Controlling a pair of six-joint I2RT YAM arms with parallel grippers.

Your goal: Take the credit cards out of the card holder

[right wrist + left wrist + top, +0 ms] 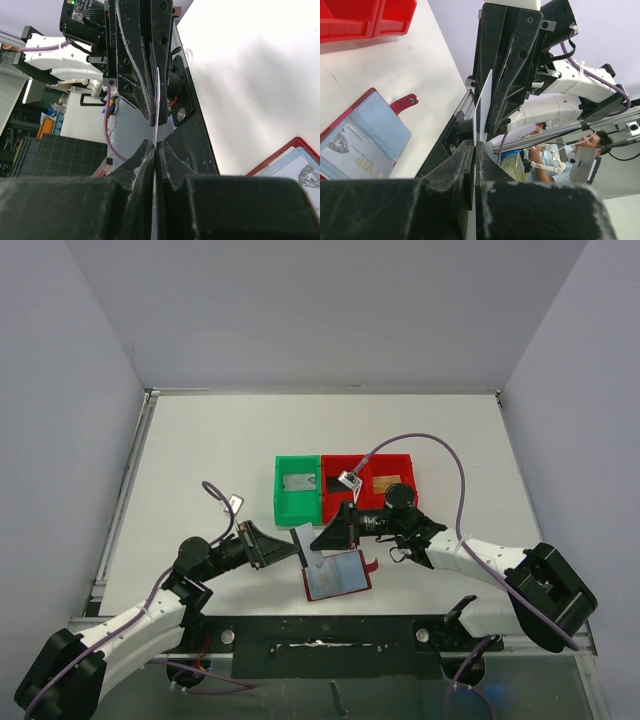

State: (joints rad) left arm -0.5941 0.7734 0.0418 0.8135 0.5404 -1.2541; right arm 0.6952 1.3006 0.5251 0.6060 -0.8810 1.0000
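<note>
My right gripper carries its whitish card outward next, lowers it inside the green bin [298, 490] and releases. That bin lies below and outward, holding a similar pale card.
The card holder [336, 575] lies open on the table near the front edge, dark red with pale blue inner pockets; it also shows in the left wrist view [365, 140] and the right wrist view [295, 160]. A pale card [357, 162] shows inside one pocket. A thin whitish credit card [303, 542] hangs edge-on above the table, left of the holder. My left gripper [287, 548] is shut on one end [483, 107] of it. From the opposite side, my right gripper [321, 538] is shut on the same card [156, 100].
A green bin [281, 492] with a silver-grey card [299, 481] stands behind the holder. Two red bins [365, 500] stand beside it, one with a black card [334, 483], one with a gold-orange card [387, 480]. The table's metal front rail [320, 635] runs just below.
</note>
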